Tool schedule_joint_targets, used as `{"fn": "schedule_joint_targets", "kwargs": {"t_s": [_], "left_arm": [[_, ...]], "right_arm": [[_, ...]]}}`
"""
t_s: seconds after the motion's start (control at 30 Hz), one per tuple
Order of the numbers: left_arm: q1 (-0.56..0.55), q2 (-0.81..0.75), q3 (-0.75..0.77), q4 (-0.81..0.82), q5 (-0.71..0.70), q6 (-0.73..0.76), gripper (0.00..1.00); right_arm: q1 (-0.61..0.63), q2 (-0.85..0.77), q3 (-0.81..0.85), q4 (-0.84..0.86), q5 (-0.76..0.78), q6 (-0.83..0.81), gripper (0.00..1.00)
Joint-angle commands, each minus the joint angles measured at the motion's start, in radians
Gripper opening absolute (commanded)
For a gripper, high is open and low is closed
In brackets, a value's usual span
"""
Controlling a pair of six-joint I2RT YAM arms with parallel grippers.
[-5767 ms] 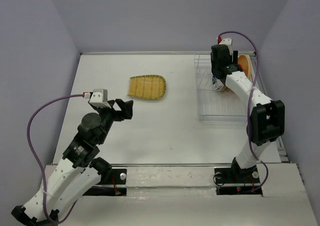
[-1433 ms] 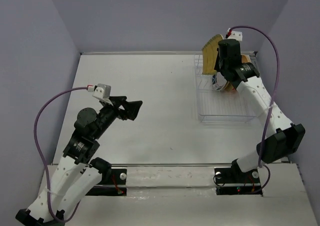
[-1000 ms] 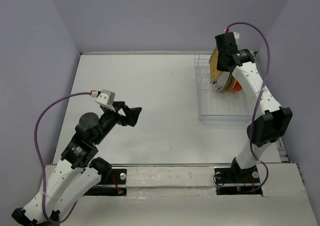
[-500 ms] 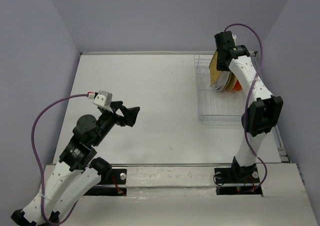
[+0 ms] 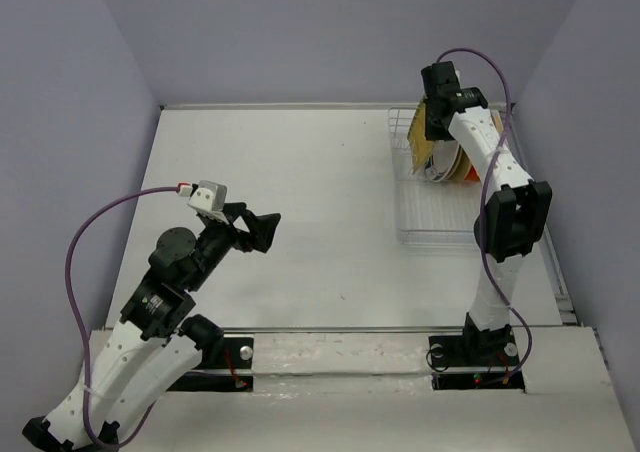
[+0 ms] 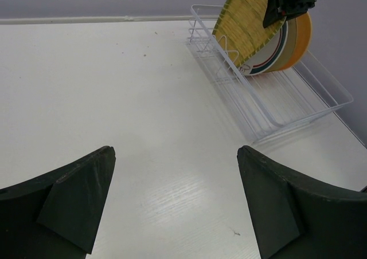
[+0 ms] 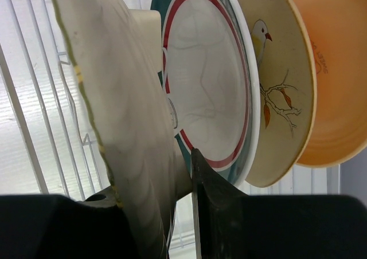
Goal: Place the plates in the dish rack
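My right gripper will go down a little more and then open its fingers, because the fan-shaped plate is already held on edge in the rack point(image 5: 445, 222) next to the white plate.
My right gripper point(image 5: 432, 122) is shut on the yellow-green ribbed fan-shaped plate point(image 5: 420, 146), which stands on edge at the far end of the white wire dish rack point(image 5: 445, 222). In the right wrist view the fan-shaped plate point(image 7: 126, 116) sits between my fingers, with the gripper point(image 7: 155, 213) closed across its lower edge. Right behind it stand a white plate with a red and teal rim point(image 7: 206, 87), a cream bird-print plate point(image 7: 275, 87) and an orange plate point(image 7: 321, 70). My left gripper point(image 5: 262, 227) hangs open over the bare table, nothing between its fingers point(image 6: 74, 196).
The left wrist view shows the rack point(image 6: 275, 107) at the far right with the plates leaning at its back end, its near slots unfilled. The rack lies close to the table's right edge and back wall.
The right arm has lowered the fan-shaped plate from above the rack down into it, beside the other plates. Several seconds ago that plate lay flat on the table. The left arm barely shifted.
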Motion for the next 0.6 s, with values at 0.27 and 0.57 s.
{"fn": "schedule_joint_targets", "kwargs": {"t_s": [0.27, 0.57], "left_arm": [[-0.005, 0.012, -0.009, 0.027, -0.013, 0.019, 0.99], [-0.001, 0.015, -0.009, 0.027, -0.021, 0.019, 0.99]], "right_arm": [[-0.008, -0.014, -0.07, 0.094, -0.034, 0.009, 0.24], [-0.008, -0.08, -0.047, 0.111, -0.042, 0.001, 0.84]]}}
